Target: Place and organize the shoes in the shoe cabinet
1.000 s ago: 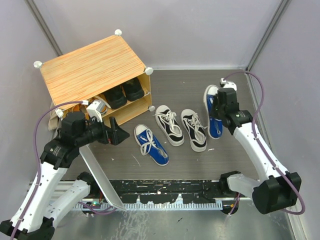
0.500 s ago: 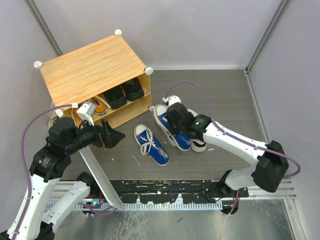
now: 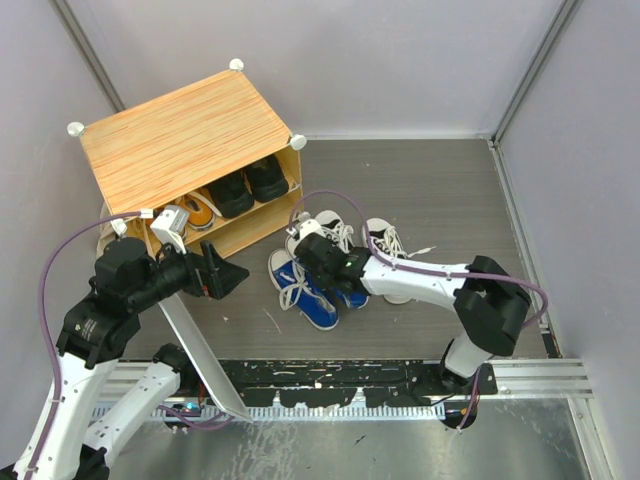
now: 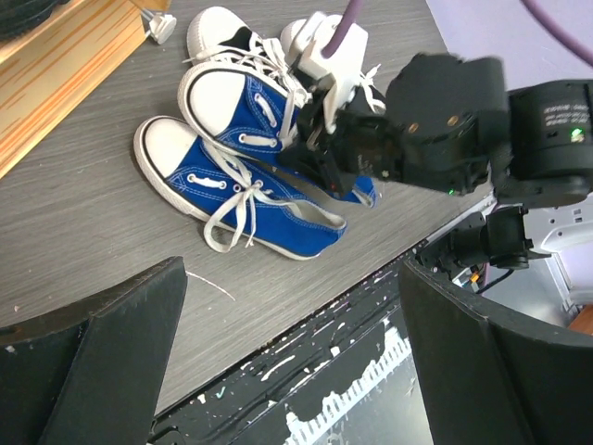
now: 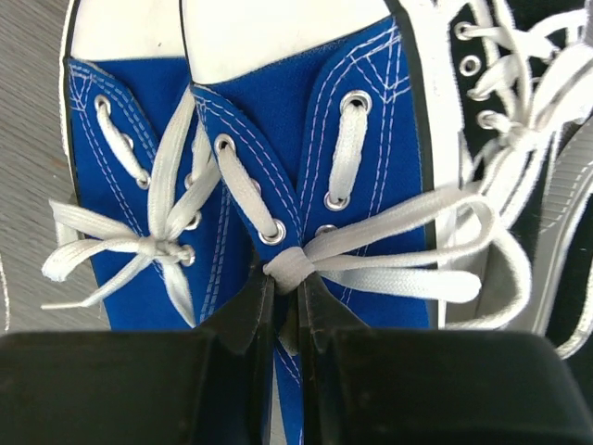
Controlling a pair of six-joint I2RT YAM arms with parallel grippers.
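Observation:
My right gripper pushes the held shoe and the other blue shoe toward my left gripper next and opens, since the held shoe lies against the black-and-white lace-ups (image 3: 390, 245).
The shoe cabinet (image 3: 185, 135) stands at the back left, its front open. Black shoes (image 3: 248, 185) and an orange shoe (image 3: 200, 212) sit inside. My right gripper (image 3: 322, 262) is shut on a blue shoe (image 5: 315, 120) at its tongue, just behind the lace knot, and holds it beside the other blue shoe (image 5: 120, 176). Both blue shoes show in the left wrist view, the held one (image 4: 241, 111) and the other (image 4: 250, 199). Black-and-white lace-ups (image 3: 390, 245) lie just behind and right of them. My left gripper (image 3: 232, 275) is open and empty, left of the blue pair.
The cabinet's white door panel (image 3: 195, 345) hangs open and slopes down toward the near edge under my left arm. A black rail (image 3: 340, 385) runs along the table's near edge. Grey walls close the table on three sides.
My right gripper carried the blue shoe from the right side leftward across the black-and-white pair to beside the other blue shoe. My left gripper shifted slightly toward the front.

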